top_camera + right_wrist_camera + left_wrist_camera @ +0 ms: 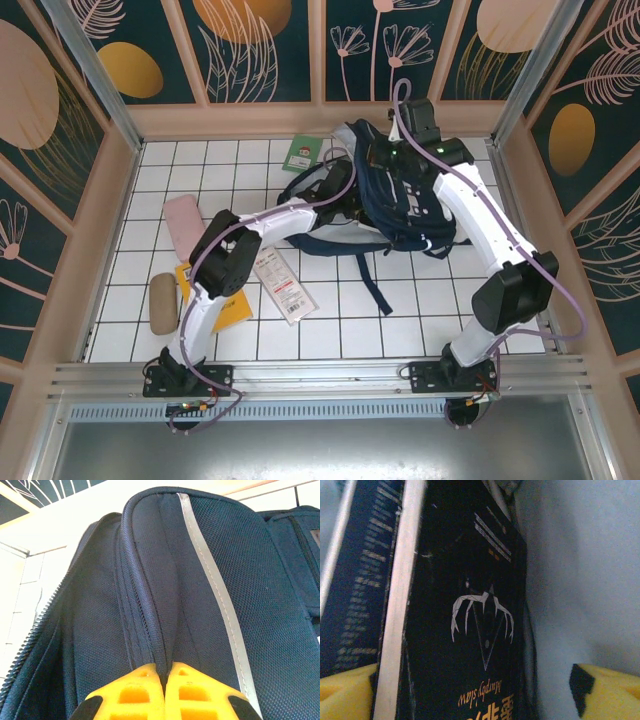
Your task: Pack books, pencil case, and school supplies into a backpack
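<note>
I should next move my right gripper down to let go of the fold, because my gripper is still holding that fold up high above the table.
The navy backpack (pixel 405 205) lies at the back right of the tiled floor, its mouth facing left. My left arm reaches into that mouth. In the left wrist view my left gripper (pixel 479 696) stands open inside, its yellow fingertips (pixel 607 692) wide on either side of a black book (pixel 470 605) with white cover art. A navy book (pixel 357 580) stands just left of the black one. My right gripper (pixel 165 672) is shut on a fold of the backpack (pixel 215 580) by the zipper, at the bag's top (pixel 385 155).
On the tiles lie a small green book (pixel 300 152), the pink pencil case (pixel 183 222), the white-and-red school supplies packet (pixel 283 285), a yellow-orange book (pixel 222 305) partly under my left arm, and a tan oblong pouch (pixel 162 303). Wooden walls (pixel 112 210) fence the floor.
</note>
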`<action>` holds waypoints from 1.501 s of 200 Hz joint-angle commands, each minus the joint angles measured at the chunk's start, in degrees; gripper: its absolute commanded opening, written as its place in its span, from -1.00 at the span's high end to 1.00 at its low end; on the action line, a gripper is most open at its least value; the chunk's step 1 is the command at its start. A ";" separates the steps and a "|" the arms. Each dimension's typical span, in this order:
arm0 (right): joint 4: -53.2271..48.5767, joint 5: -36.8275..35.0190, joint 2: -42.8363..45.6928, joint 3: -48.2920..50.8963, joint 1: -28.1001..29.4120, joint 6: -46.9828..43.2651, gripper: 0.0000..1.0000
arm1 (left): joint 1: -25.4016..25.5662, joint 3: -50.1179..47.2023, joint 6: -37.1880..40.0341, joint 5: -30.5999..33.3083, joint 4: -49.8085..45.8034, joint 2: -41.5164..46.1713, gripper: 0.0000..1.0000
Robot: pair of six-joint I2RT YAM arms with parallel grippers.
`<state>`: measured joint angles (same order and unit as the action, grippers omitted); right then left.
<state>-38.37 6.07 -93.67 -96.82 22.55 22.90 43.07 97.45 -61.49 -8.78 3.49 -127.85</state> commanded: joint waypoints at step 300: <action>25.99 -4.84 -4.72 20.85 17.59 1.98 -0.02 | -22.50 -67.55 -2.58 16.85 -34.73 67.21 -0.97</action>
<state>-15.16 0.25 -96.64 -74.61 38.89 23.53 20.88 33.89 -60.20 9.80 -31.92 -61.69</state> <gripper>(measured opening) 0.510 0.985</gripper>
